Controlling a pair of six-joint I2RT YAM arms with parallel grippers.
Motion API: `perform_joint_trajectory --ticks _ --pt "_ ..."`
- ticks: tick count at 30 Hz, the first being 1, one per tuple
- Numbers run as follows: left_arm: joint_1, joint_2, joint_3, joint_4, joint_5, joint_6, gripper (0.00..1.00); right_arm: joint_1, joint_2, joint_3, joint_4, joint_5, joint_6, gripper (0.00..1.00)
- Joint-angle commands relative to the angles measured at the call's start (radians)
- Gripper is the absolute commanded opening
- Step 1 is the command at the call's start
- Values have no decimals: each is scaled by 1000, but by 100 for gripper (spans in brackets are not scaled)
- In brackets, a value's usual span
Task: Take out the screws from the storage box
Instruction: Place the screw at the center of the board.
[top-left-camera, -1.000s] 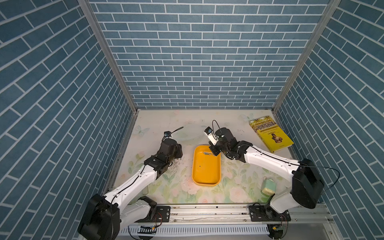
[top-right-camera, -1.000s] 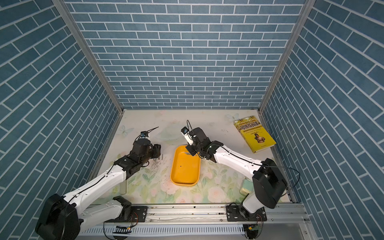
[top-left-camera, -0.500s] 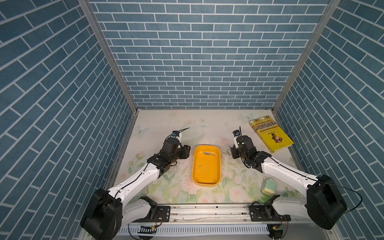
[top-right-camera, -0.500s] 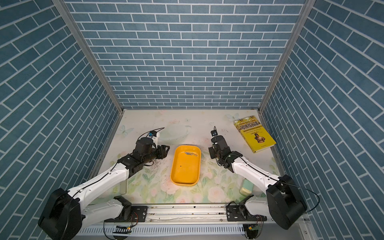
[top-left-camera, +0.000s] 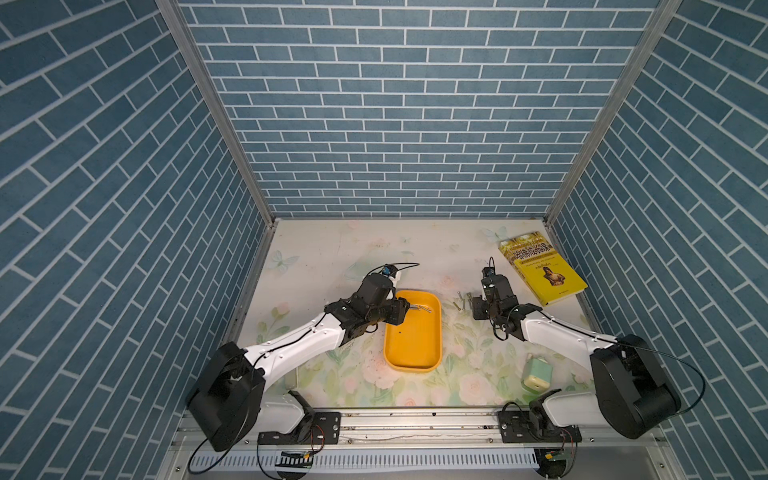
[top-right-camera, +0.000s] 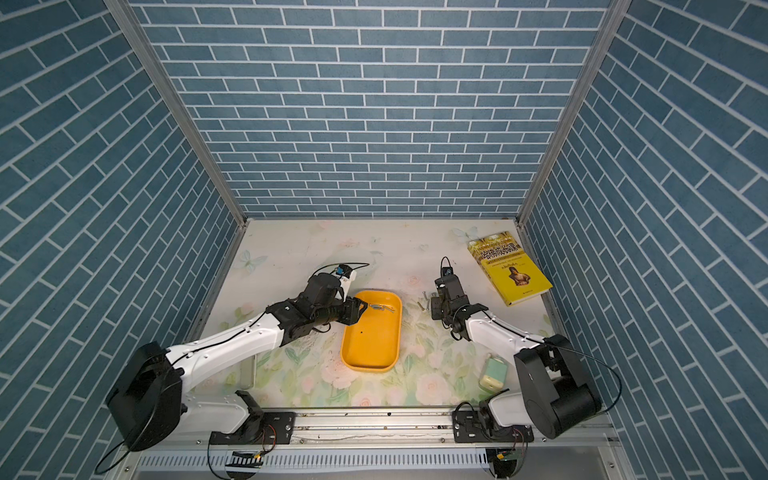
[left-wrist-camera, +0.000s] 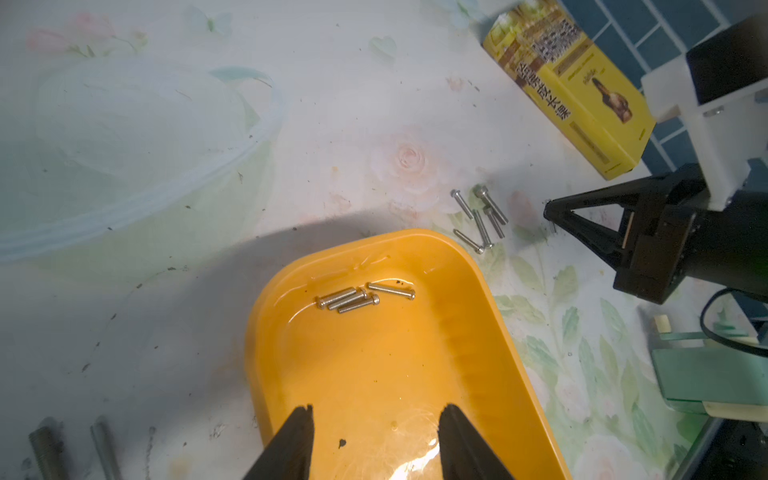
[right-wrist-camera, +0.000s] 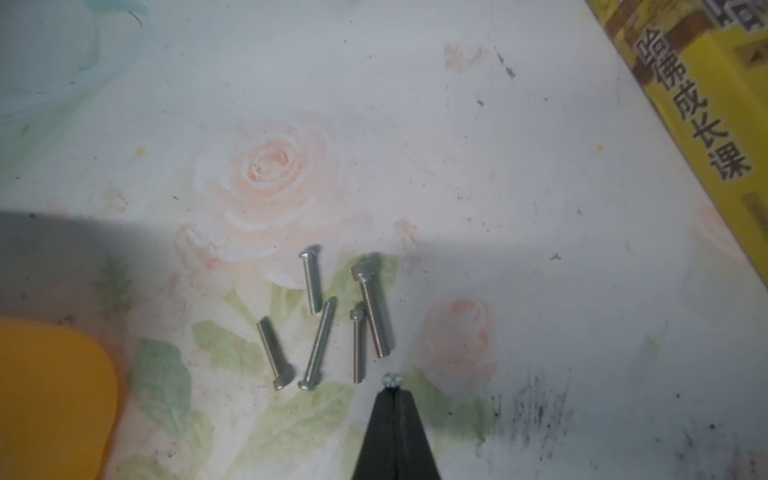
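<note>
My right gripper should move down to the bare tabletop (right-wrist-camera: 405, 365) beside the thickest loose screw and let go of the small screw, because other screws already lie there outside the box.
The yellow-orange storage box (top-left-camera: 411, 345) (top-right-camera: 372, 345) lies mid-table. Several silver screws (top-left-camera: 419, 308) (left-wrist-camera: 353, 299) rest at its far end. My left gripper (top-left-camera: 405, 312) (left-wrist-camera: 378, 409) hovers open over the box's left part, its jaws empty and short of those screws. Right of the box, several more screws (top-left-camera: 463, 301) (right-wrist-camera: 328, 332) lie loose on the table. My right gripper (top-left-camera: 474, 305) (right-wrist-camera: 392, 388) sits just beside them, shut on a small screw whose head (right-wrist-camera: 392, 379) pokes out at the tip. Two thicker screws (left-wrist-camera: 41, 449) lie left of the box.
A yellow book (top-left-camera: 542, 272) with a portrait cover lies at the back right. A pale green gadget (top-left-camera: 537, 374) stands front right, near the right arm's base. Blue brick walls close in the table on three sides.
My right gripper has swung from the box's far end out to the right and down beside the loose screws. My left gripper has moved right, from the table onto the box.
</note>
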Motion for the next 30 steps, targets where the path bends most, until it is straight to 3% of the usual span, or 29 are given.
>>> perform_joint_trajectory --ticks 1,11,17,25,30 --pt "-29 50 61 -54 -10 27 53 -17 33 -12 43 -57 41 0" --pt "-45 313 225 -96 9 -74 51 -59 167 44 51 -95 20 0" --pt "-45 420 276 -107 10 -117 50 -60 160 52 69 -88 0 0" --pt "-49 468 340 -137 24 -123 50 -59 156 40 91 -114 -9 14" --pt "-49 507 381 -186 -23 -119 49 -58 117 21 106 -121 -12 25"
